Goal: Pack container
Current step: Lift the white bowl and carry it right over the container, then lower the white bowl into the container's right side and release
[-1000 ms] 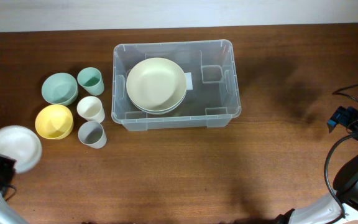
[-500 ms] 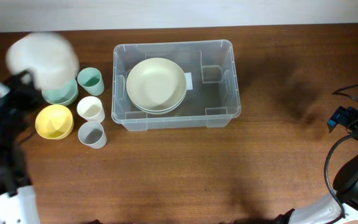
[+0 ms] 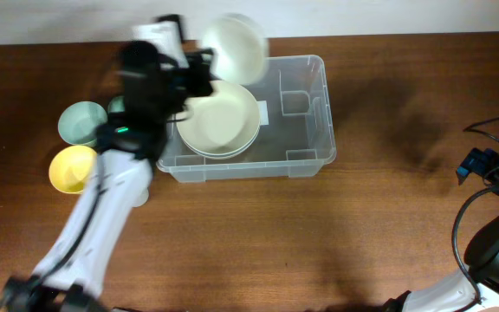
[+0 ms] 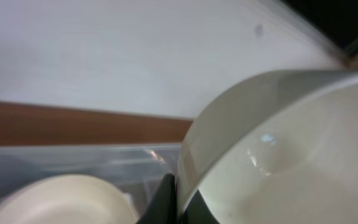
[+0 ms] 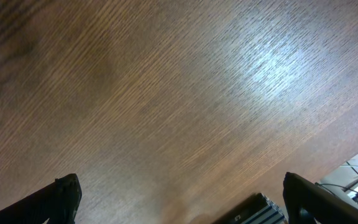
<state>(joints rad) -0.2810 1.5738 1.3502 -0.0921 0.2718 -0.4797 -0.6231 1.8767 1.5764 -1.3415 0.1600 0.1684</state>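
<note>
Cream bowls fill one half of the container. My left gripper will move down and to the right in the overhead view, bring the bowl into the container's free half (image 3: 288, 124) and then let go of it.
The container (image 3: 322, 121) is a large clear bin at the table's back centre, with a stack of cream bowls (image 3: 219, 120) in its left half. My left gripper (image 3: 203, 68) is shut on the rim of a white bowl (image 3: 237, 47) and holds it tilted in the air over the container's back left rim. In the left wrist view the jaws (image 4: 174, 200) pinch the white bowl's (image 4: 291, 155) rim, with the container's wall (image 4: 67, 160) and a cream bowl (image 4: 61, 202) below. My right gripper (image 5: 185, 199) is open and empty over bare table.
Left of the container sit a green bowl (image 3: 80, 123) and a yellow bowl (image 3: 70, 168). My left arm (image 3: 111, 199) covers the cups beside them. My right arm (image 3: 492, 186) sits at the table's right edge, with cables.
My left arm has swung the white bowl from the front left of the table, up past the left bowls, to above the container's back left rim. The right arm has not moved.
</note>
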